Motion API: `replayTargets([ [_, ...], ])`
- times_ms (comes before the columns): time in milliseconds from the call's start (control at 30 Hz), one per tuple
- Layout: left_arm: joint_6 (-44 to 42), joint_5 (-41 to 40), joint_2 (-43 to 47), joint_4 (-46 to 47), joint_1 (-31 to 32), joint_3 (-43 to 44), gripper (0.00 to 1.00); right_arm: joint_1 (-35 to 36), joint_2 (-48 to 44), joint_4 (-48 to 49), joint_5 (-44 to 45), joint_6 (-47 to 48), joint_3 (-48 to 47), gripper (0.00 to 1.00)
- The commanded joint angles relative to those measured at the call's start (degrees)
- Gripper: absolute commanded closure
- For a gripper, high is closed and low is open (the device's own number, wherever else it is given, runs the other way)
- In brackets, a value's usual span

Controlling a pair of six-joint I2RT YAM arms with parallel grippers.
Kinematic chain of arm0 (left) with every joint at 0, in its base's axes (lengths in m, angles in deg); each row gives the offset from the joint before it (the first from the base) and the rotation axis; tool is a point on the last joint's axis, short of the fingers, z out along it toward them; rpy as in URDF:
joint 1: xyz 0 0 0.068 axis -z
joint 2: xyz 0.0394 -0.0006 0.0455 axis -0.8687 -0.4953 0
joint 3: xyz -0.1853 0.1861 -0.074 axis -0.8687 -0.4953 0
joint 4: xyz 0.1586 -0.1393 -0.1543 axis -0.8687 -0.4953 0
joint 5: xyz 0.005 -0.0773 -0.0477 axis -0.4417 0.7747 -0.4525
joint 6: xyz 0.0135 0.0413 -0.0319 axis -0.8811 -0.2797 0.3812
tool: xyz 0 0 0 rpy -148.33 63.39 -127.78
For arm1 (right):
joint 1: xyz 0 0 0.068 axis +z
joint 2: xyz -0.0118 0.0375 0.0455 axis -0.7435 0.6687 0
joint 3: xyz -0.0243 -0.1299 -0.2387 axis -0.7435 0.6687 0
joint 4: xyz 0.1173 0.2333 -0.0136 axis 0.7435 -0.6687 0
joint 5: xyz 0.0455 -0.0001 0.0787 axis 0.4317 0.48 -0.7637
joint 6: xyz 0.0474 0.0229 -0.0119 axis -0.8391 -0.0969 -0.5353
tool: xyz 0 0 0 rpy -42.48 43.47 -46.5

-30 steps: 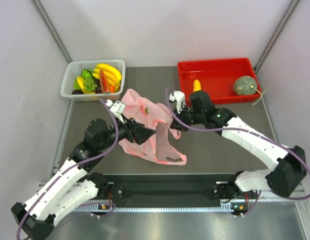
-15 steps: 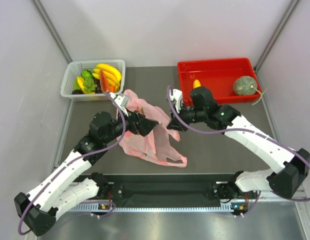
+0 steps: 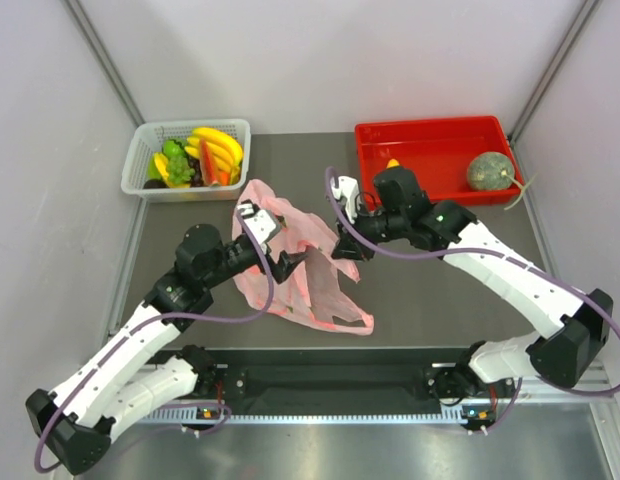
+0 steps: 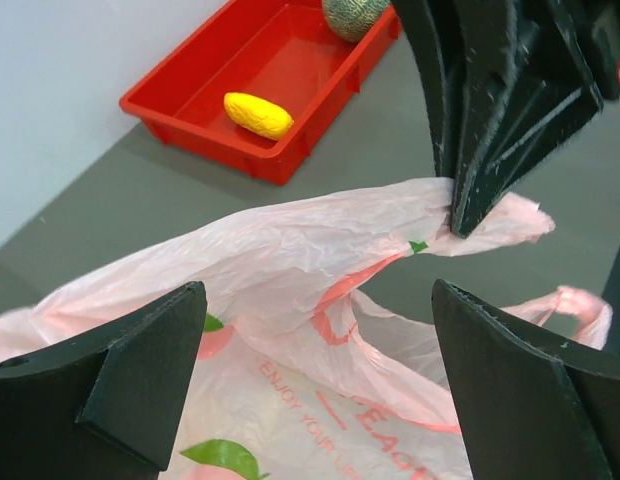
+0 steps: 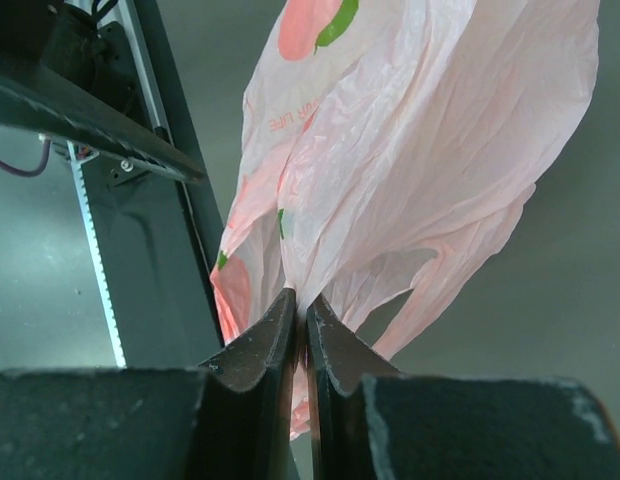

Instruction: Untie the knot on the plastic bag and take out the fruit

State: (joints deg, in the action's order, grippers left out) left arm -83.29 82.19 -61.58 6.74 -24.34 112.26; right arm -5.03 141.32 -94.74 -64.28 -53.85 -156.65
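Next, my open left gripper will go toward the right in the top view onto the fold of film beside my right gripper, since its pinch holds the fold raised.
The pink plastic bag [image 3: 305,262] lies crumpled mid-table, its loop handles [image 3: 342,318] loose; no knot shows. My right gripper [image 3: 344,246] is shut on the bag's upper right edge, pinching thin film [image 5: 302,300], and the bag [image 5: 420,150] hangs from it. My left gripper [image 3: 282,264] is open at the bag's left side, its fingers [image 4: 140,375] spread on either side of the film [image 4: 290,260], not touching it. The green melon [image 3: 487,170] and a small yellow fruit [image 4: 258,114] lie in the red tray [image 3: 440,135]. I see no fruit inside the bag.
A white basket [image 3: 142,150] at the back left holds larger bananas, grapes and red-orange slices. The red tray stands at the back right, just behind my right arm. Grey walls close in the table on three sides.
My left gripper has moved only slightly, and still stands open at the bag's left side. My right gripper has shifted slightly left, still pinching the bag.
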Motion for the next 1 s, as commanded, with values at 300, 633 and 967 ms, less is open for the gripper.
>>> replayTargets([
  [300,-21.1,-2.9,-2.9,2.9,5.4,-0.2,0.01,1.4,3.5,-6.1,-7.1,3.8,-9.4,0.91],
  [633,-26.8,-8.8,-6.6,7.1,11.5,-0.7,0.02,2.3,9.6,-16.5,-10.0,9.5,-18.9,0.9],
  [967,-23.7,-12.3,-7.6,7.4,11.7,0.8,1.0,2.6,9.9,-17.8,-6.9,9.5,-20.4,0.83],
])
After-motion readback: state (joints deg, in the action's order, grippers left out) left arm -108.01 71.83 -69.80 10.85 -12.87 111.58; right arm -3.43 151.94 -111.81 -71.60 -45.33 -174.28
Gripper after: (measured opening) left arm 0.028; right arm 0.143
